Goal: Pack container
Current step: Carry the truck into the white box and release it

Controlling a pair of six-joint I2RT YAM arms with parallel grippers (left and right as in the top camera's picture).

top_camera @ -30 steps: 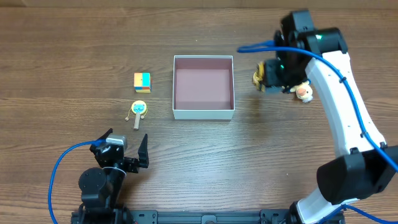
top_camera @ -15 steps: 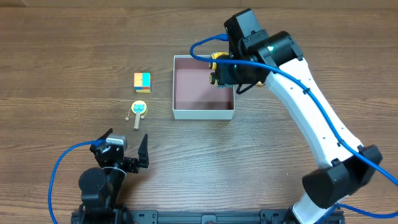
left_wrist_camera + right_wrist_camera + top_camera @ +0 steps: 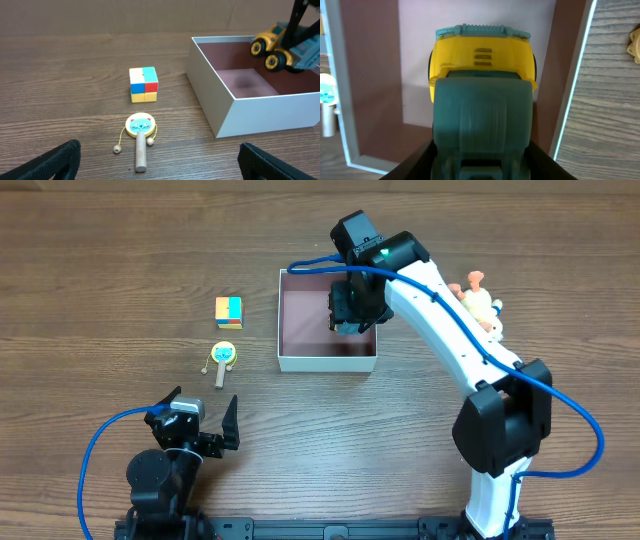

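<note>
The right gripper lowers the truck (image 3: 482, 75) between the container's sides toward the container's bare bottom below it next, then opens its fingers to let go.
The container (image 3: 327, 363) is a square white box with a mauve-pink inside, standing mid-table. My right gripper (image 3: 352, 308) hangs over its right half, shut on a yellow and teal toy truck (image 3: 482, 75). In the left wrist view the truck (image 3: 274, 44) hovers a little above the container (image 3: 270, 112) floor, held from above. The right gripper's dark fingers (image 3: 420, 162) press the truck's teal rear from both sides. My left gripper (image 3: 200, 430) rests near the front left edge, open and holding nothing, well apart from the container.
A multicoloured cube (image 3: 228, 312) and a cat-face rattle drum (image 3: 222, 360) with a wooden handle lie left of the container. A small pale plush figure (image 3: 480, 298) lies to the right of the container, behind the right arm.
The right arm has swung left with the truck, from beside the plush figure to over the container's right half. The left arm has not moved.
</note>
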